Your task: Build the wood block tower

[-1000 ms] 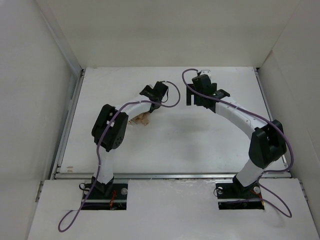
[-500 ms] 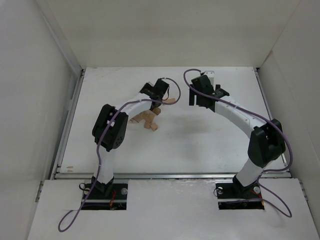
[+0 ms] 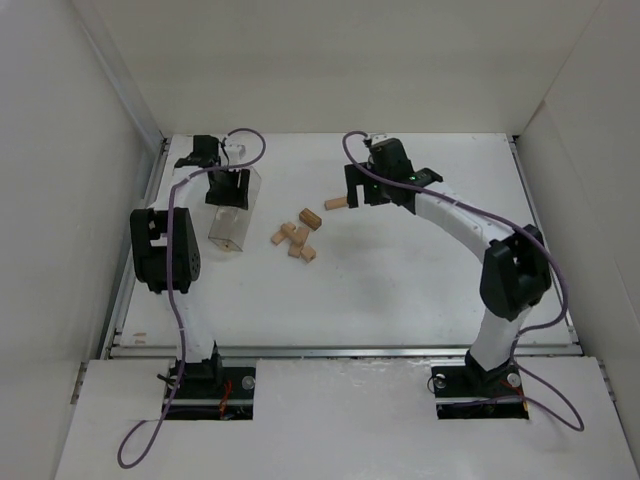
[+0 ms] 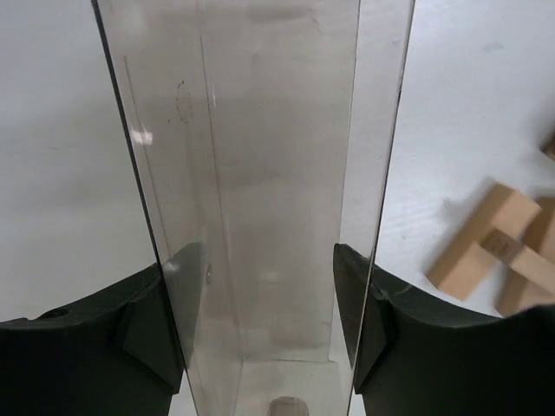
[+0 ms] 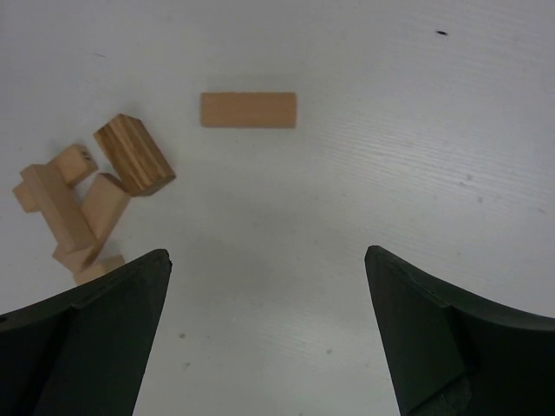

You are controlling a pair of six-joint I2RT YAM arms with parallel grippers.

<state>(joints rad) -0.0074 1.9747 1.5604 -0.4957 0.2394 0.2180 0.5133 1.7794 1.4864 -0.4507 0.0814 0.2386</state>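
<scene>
The right gripper moves past the plank next, then lowers to the block with a slight turn, since the darker block (image 3: pixel 310 218) (image 5: pixel 135 156) lies slanted to my fingertips.
Several wood blocks (image 3: pixel 294 237) lie loose in a small heap at mid-table, with a darker block (image 3: pixel 310 218) and a single plank (image 3: pixel 337 203) beside them. No tower shows in any view. My right gripper (image 3: pixel 366 197) is open and empty, just right of the single plank. In the right wrist view the gripper (image 5: pixel 266 253) hovers above bare table, with the plank (image 5: pixel 249 110), the darker block (image 5: pixel 134 154) and the heap (image 5: pixel 69 212) ahead of it. My left gripper (image 3: pixel 228 188) is shut on the clear plastic box (image 3: pixel 230 222) at far left. The box (image 4: pixel 260 173) fills the space between the left gripper's (image 4: pixel 263 260) jaws.
White walls enclose the table (image 3: pixel 400 290) on the left, back and right. A metal rail (image 3: pixel 340 350) runs along the near edge. Blocks (image 4: pixel 494 243) show at the right of the left wrist view, beside the box.
My left arm has swung from mid-table to the far left with the clear box, leaving the blocks spilled on the table. My right gripper has moved left towards the single plank.
</scene>
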